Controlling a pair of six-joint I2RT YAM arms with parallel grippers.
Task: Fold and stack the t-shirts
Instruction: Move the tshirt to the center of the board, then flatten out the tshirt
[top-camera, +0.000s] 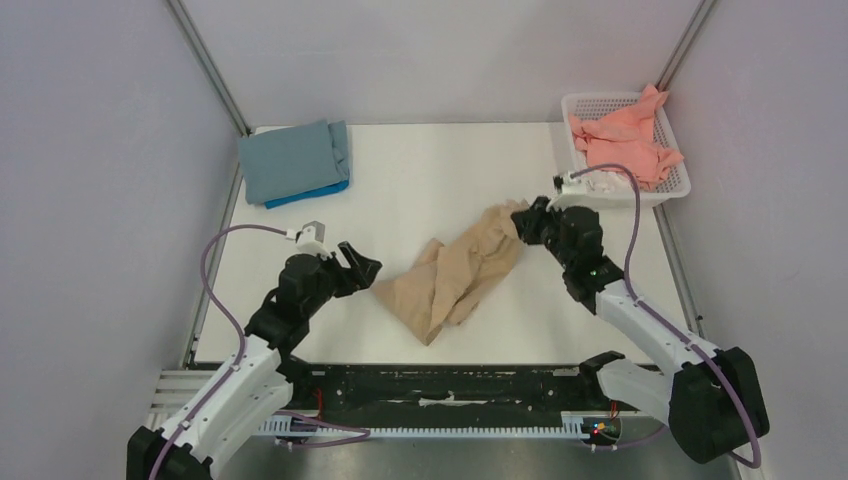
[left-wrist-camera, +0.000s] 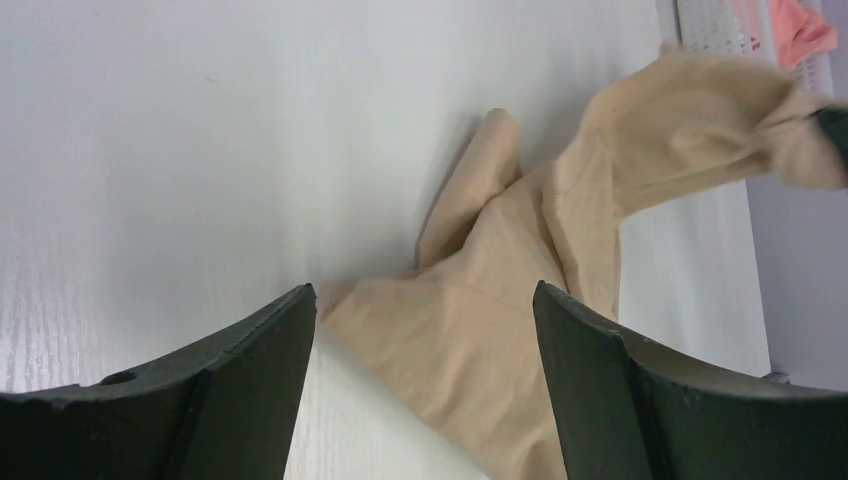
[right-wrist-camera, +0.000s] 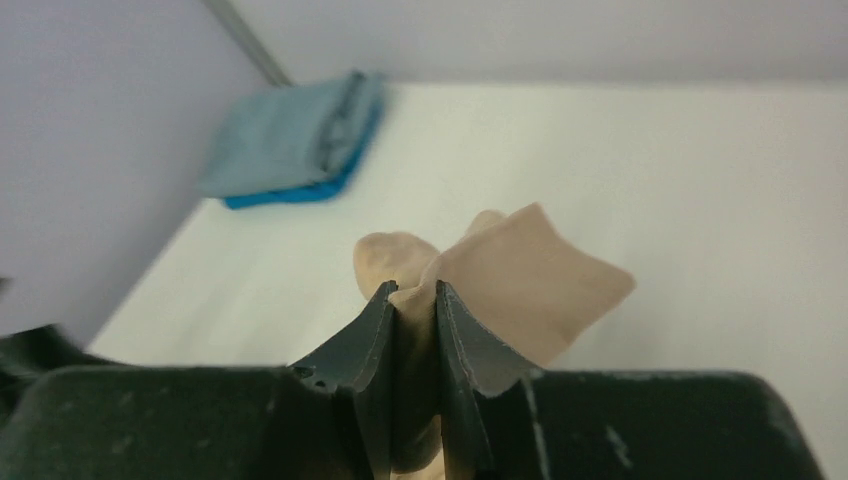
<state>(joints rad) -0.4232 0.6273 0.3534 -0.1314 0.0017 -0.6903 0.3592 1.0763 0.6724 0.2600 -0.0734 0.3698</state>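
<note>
My left gripper will move back, down and to the right in the top view, onto the t-shirt's nearest corner (top-camera: 428, 339), which sticks out uncovered on the table.
A crumpled beige-tan t-shirt (top-camera: 455, 275) lies in the middle of the white table. My right gripper (top-camera: 522, 222) is shut on its far right end and holds that end lifted; the cloth is pinched between the fingers in the right wrist view (right-wrist-camera: 500, 270). My left gripper (top-camera: 365, 268) is open just left of the shirt's near left corner, which lies between its fingers in the left wrist view (left-wrist-camera: 470, 340). A folded grey-blue shirt (top-camera: 293, 158) lies on a bright blue one (top-camera: 318, 192) at the back left. A salmon pink shirt (top-camera: 625, 140) is in the basket.
The white lattice basket (top-camera: 682, 186) stands at the back right corner, close behind my right gripper. The folded stack also shows in the right wrist view (right-wrist-camera: 290, 145). Metal frame posts rise at the back corners. The table's front edge has a black rail (top-camera: 440, 385).
</note>
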